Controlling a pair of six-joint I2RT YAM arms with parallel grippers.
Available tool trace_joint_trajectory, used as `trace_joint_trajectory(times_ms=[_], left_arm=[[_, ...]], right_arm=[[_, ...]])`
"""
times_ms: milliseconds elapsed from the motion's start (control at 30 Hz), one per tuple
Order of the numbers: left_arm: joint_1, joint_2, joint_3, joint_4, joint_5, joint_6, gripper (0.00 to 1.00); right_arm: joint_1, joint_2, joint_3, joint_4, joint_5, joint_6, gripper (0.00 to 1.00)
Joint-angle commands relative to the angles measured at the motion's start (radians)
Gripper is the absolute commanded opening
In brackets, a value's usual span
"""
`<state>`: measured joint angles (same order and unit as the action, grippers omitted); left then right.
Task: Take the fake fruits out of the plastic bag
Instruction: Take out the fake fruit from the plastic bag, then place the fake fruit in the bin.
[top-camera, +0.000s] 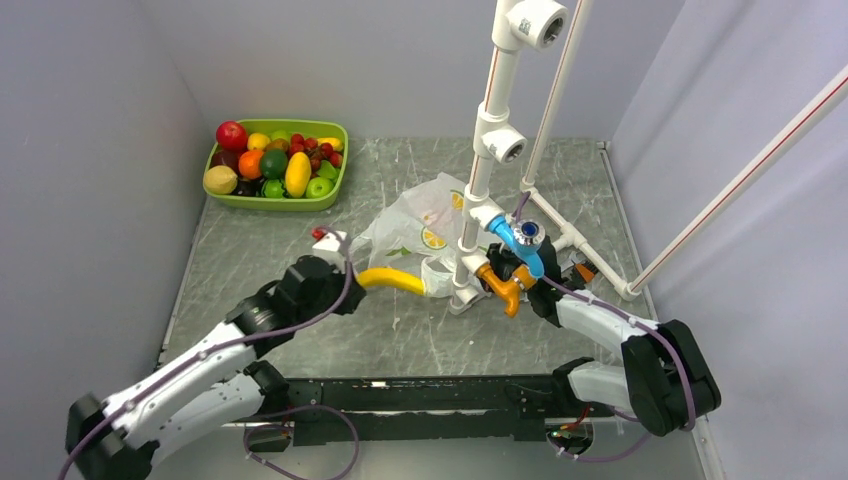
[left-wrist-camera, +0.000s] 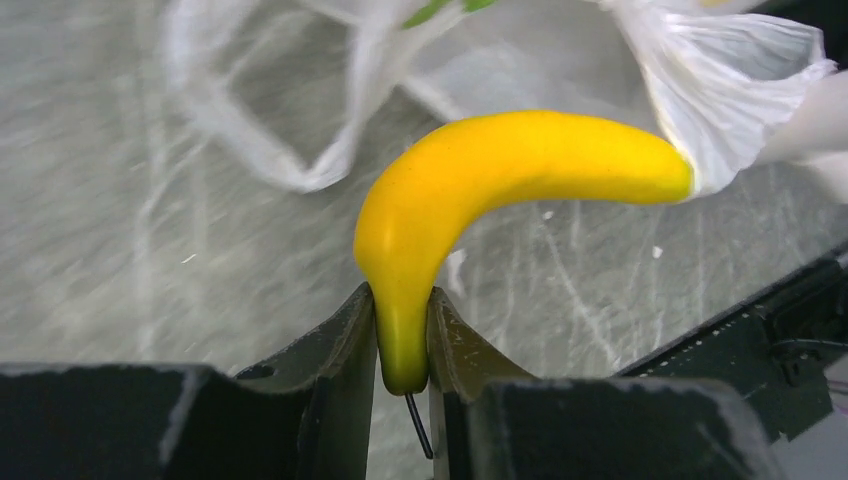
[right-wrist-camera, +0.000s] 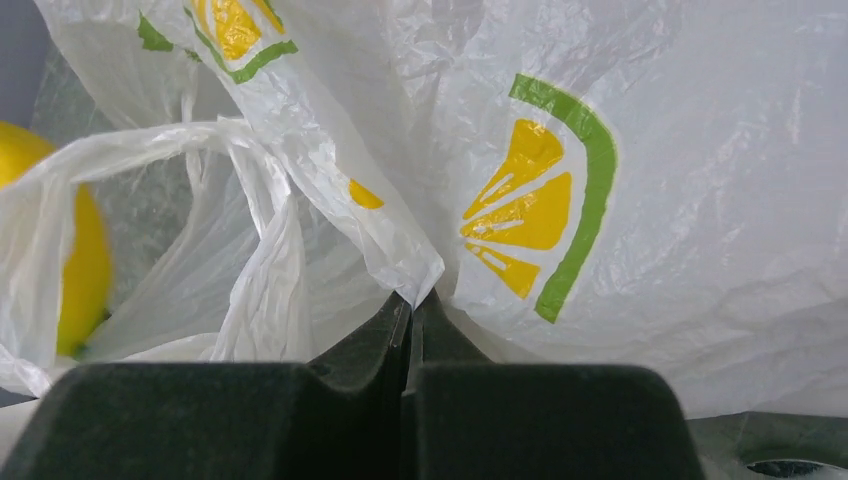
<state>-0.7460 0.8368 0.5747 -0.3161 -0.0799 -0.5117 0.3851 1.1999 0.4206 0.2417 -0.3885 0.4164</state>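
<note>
The banana (top-camera: 392, 281) will next go outward over the lime-green fruit tray, to the gripper's left in the top view, and my left gripper will release it there.
The plastic bag (top-camera: 425, 225) lies crumpled mid-table, white with lemon-slice prints. My left gripper (top-camera: 352, 277) is shut on the stem end of the yellow banana (top-camera: 392, 281). In the left wrist view the banana (left-wrist-camera: 470, 190) curves up from the jaws, its far tip at the bag's edge (left-wrist-camera: 735, 90). My right gripper (right-wrist-camera: 412, 305) is shut on a fold of the bag (right-wrist-camera: 600, 150) and holds it up. A yellow fruit (right-wrist-camera: 75, 250) shows through the bag's film at the left of the right wrist view. A red apple is visible.
A lime-green tray (top-camera: 228, 199) with several other fruits stands at the back left. A white pipe frame (top-camera: 490, 140) with blue and orange fittings rises just right of the bag. A small red part is fixed to the left wrist. Grey walls enclose the table.
</note>
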Motion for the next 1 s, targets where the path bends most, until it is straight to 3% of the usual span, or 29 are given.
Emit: trace_joint_trajectory(times_ms=[0, 200, 300, 433, 500, 600, 733, 833, 967], left_arm=[[-0.003, -0.186, 0.101, -0.372, -0.236, -0.063, 0.00], [-0.002, -0.300, 0.267, -0.651, -0.503, -0.146, 0.00], [0.000, -0.270, 0.350, -0.742, -0.611, -0.166, 0.00], [0.051, -0.160, 0.415, -0.747, -0.674, -0.122, 0.00], [0.124, -0.107, 0.427, -0.682, -0.673, -0.068, 0.00], [0.315, -0.047, 0.411, -0.457, -0.525, 0.075, 0.00], [0.562, 0.085, 0.421, -0.231, -0.331, 0.067, 0.00], [0.656, 0.236, 0.466, -0.085, -0.269, 0.023, 0.00], [0.684, 0.481, 0.659, -0.014, -0.348, 0.009, 0.00]], right_arm=[[0.005, -0.014, -0.010, 0.048, 0.020, -0.007, 0.00], [0.004, 0.019, -0.005, 0.065, -0.005, 0.004, 0.00], [0.003, 0.020, -0.003, 0.065, -0.010, 0.004, 0.00], [0.004, 0.014, -0.005, 0.062, 0.002, 0.001, 0.00], [0.004, 0.019, -0.003, 0.065, -0.002, 0.002, 0.00], [0.005, 0.026, 0.000, 0.066, -0.017, 0.005, 0.00], [0.004, 0.006, -0.007, 0.062, -0.009, 0.001, 0.00], [0.004, -0.001, -0.006, 0.055, 0.000, -0.002, 0.00], [0.003, 0.010, -0.005, 0.061, -0.007, -0.002, 0.00]])
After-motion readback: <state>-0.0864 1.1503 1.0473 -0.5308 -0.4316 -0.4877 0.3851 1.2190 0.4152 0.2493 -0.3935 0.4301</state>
